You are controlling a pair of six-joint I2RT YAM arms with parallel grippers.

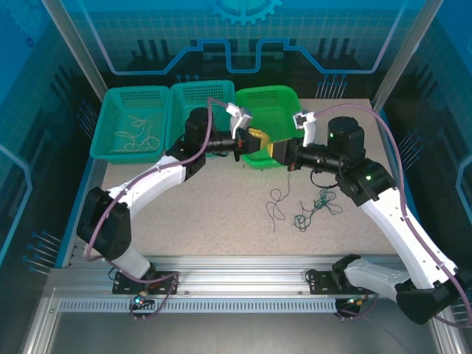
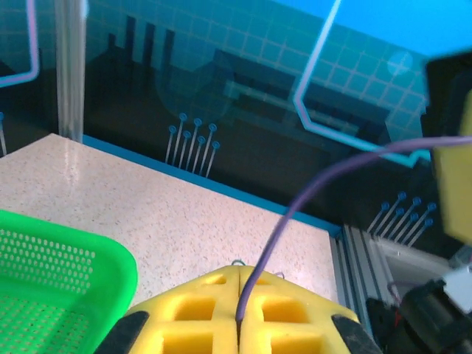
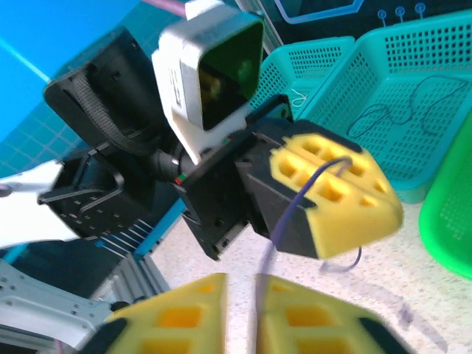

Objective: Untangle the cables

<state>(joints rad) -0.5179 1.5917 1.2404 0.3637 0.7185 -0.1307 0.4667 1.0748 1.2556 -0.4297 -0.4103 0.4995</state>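
Note:
The teal basket with a dark cable (image 1: 196,96) is outward of the left gripper, so the left gripper needs to go up and outward over the basket and let go of the purple cable there.
My left gripper (image 1: 256,140) (image 2: 240,310) is shut on a thin purple cable (image 2: 295,206) that rises from between its yellow fingers toward the right. In the right wrist view the left gripper (image 3: 335,188) holds that purple cable (image 3: 295,206), which hangs down beside the inner face of one fingertip of my right gripper (image 3: 241,295). The right gripper (image 1: 274,151) has its jaws a small gap apart. Both grippers face each other in front of the green basket (image 1: 280,99). A green clump of cables (image 1: 316,210) lies on the table.
Two teal baskets stand at the back left: one (image 1: 110,110) holds cream cables (image 1: 136,136), the other (image 1: 198,94) (image 3: 435,44) holds a dark cable (image 3: 391,110). The table's right edge and aluminium frame (image 2: 361,251) lie beyond the left gripper.

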